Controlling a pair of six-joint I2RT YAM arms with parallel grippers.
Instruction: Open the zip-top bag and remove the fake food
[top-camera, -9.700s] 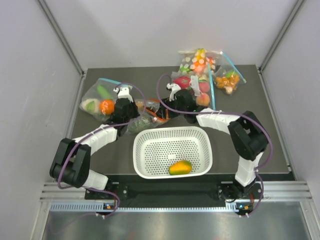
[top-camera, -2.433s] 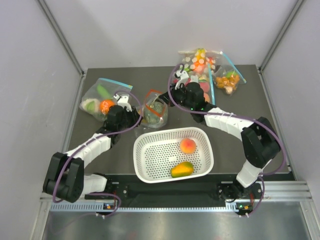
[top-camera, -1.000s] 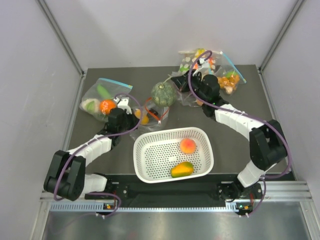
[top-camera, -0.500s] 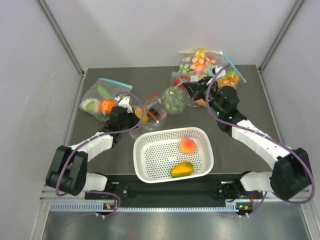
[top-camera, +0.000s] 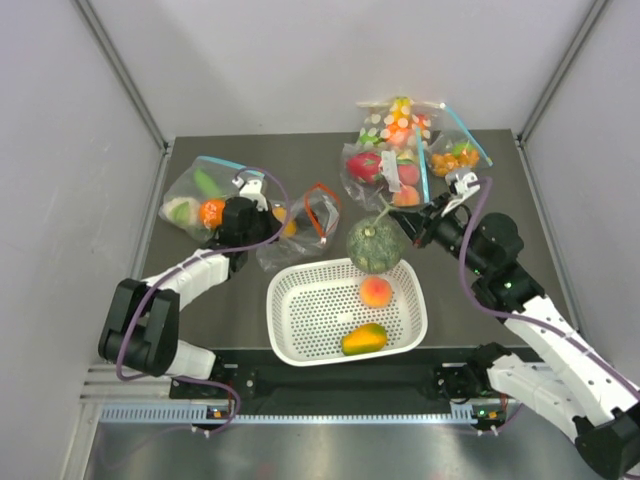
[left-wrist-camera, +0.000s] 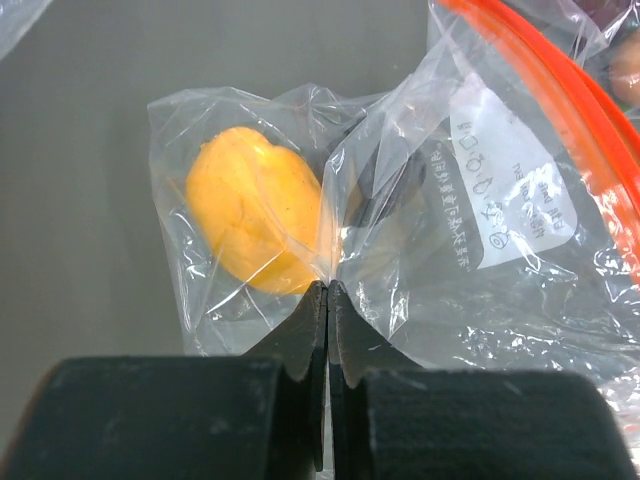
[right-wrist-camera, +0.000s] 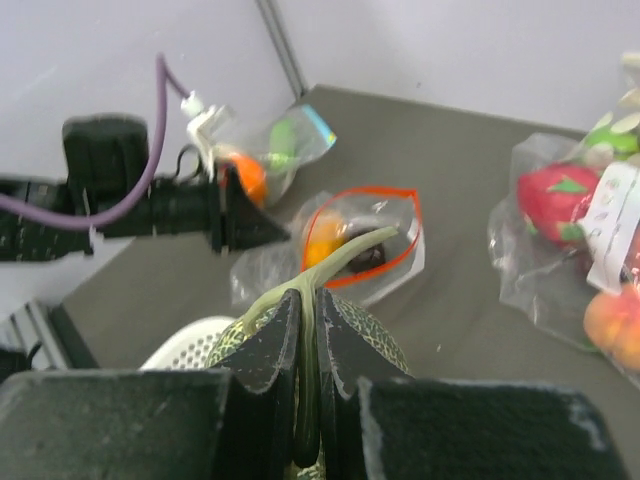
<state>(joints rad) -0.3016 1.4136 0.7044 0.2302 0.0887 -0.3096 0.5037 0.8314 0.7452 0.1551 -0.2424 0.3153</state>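
The basket's bare bottom beside the peach is below and back from my right gripper, so that gripper will move back and down to release the melon's pale stem.
The zip-top bag (top-camera: 303, 236) lies with its red-orange mouth (top-camera: 322, 208) gaping, between my two arms. My left gripper (top-camera: 262, 224) is shut on its clear bottom corner (left-wrist-camera: 330, 262). A small orange (left-wrist-camera: 253, 220) and a small dark piece (right-wrist-camera: 365, 258) are inside the bag. My right gripper (right-wrist-camera: 308, 298) is shut on the pale green stem of the dark green melon (top-camera: 375, 246). The melon hangs over the far rim of the white basket (top-camera: 300, 320). An orange-red peach (top-camera: 376, 291) and a yellow-orange mango (top-camera: 362, 337) lie in the basket.
A blue-zipped bag of toy food (top-camera: 198, 200) lies at the left, right behind my left gripper. Several more blue-zipped bags (top-camera: 400, 150) crowd the far right of the table. Grey walls close in the table's left, back and right sides.
My right gripper has carried the melon by its stem from above the bag's mouth, right and towards me, to the basket's far rim. The left gripper still pinches the bag.
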